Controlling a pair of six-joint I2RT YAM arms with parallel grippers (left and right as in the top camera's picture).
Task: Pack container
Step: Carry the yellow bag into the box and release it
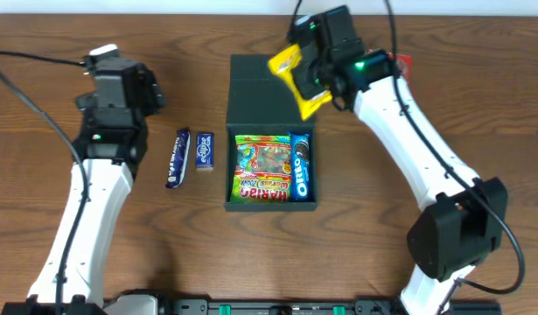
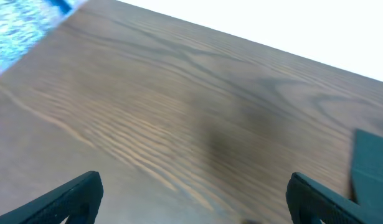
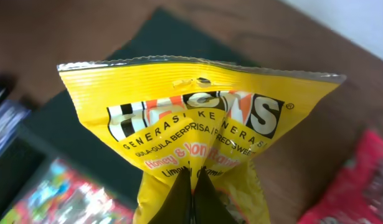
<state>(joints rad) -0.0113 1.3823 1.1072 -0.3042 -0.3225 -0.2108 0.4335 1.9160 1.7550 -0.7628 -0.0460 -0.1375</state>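
My right gripper still has the yellow packet over the lid, so next it should move back and down, turning it crosswise onto the Haribo bag's lid end (image 1: 262, 150) (image 3: 76, 196).
The dark container (image 1: 237, 140) lies open mid-table with its flap lid (image 1: 255, 79) folded back. Inside are a Haribo gummy bag (image 1: 262, 166) and a blue Oreo pack (image 1: 301, 164). My right gripper (image 1: 314, 74) is shut on a yellow sweets packet (image 1: 296, 79) and holds it above the container's lid end. In the right wrist view the packet (image 3: 197, 124) fills the frame, pinched between the fingers (image 3: 192, 190), with the container (image 3: 85, 130) below. My left gripper (image 2: 191, 199) is open and empty over bare wood, left of the container.
A dark blue snack bar (image 1: 178, 157) and a small Eclipse pack (image 1: 205, 150) lie left of the container. A red packet (image 1: 401, 63) lies behind the right arm; it also shows in the right wrist view (image 3: 356, 180). The container's corner (image 2: 372, 168) shows in the left wrist view.
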